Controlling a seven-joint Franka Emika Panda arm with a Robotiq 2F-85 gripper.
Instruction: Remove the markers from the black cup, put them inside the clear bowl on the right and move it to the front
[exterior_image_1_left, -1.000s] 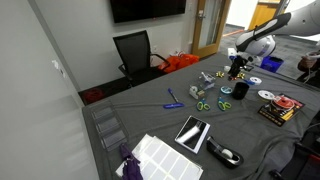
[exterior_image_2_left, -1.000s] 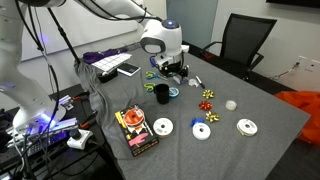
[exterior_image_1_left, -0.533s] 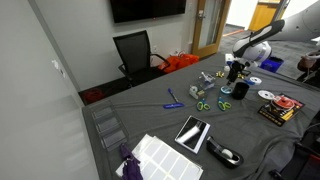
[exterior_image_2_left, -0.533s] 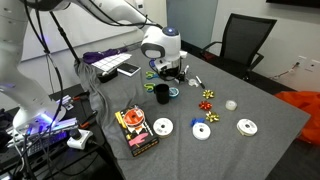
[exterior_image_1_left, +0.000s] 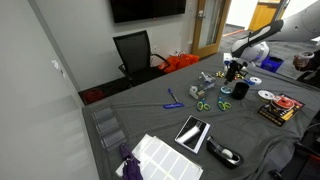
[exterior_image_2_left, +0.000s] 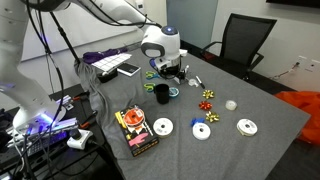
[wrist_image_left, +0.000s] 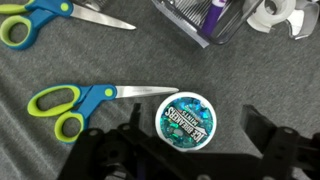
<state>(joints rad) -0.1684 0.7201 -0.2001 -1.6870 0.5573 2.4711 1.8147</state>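
Note:
The gripper moves outward past the mints tin (wrist_image_left: 187, 118) next, turns and comes down onto the clear container's near corner, which lies outward beyond the tin.
The black cup (exterior_image_2_left: 162, 95) stands upright on the grey table in both exterior views (exterior_image_1_left: 241, 90); I cannot tell what is in it. My gripper (wrist_image_left: 195, 115) is open and empty, with its fingers straddling a round teal mints tin (wrist_image_left: 187, 118) from above. It hovers beside the cup in both exterior views (exterior_image_2_left: 170, 72) (exterior_image_1_left: 233, 70). A clear container (wrist_image_left: 200, 22) holding a purple marker (wrist_image_left: 217, 14) lies at the top of the wrist view. The cup is out of the wrist view.
Two blue-and-green scissors (wrist_image_left: 70, 105) (wrist_image_left: 45, 18) lie to the left of the tin. A white tape dispenser (wrist_image_left: 280, 15) is at the top right. Pale discs (exterior_image_2_left: 163, 127), gift bows (exterior_image_2_left: 209, 96) and a black notebook (exterior_image_1_left: 192, 133) lie on the table.
My gripper has shifted slightly lower and sideways over the table between the earliest frame and now. It stays open. No object has moved.

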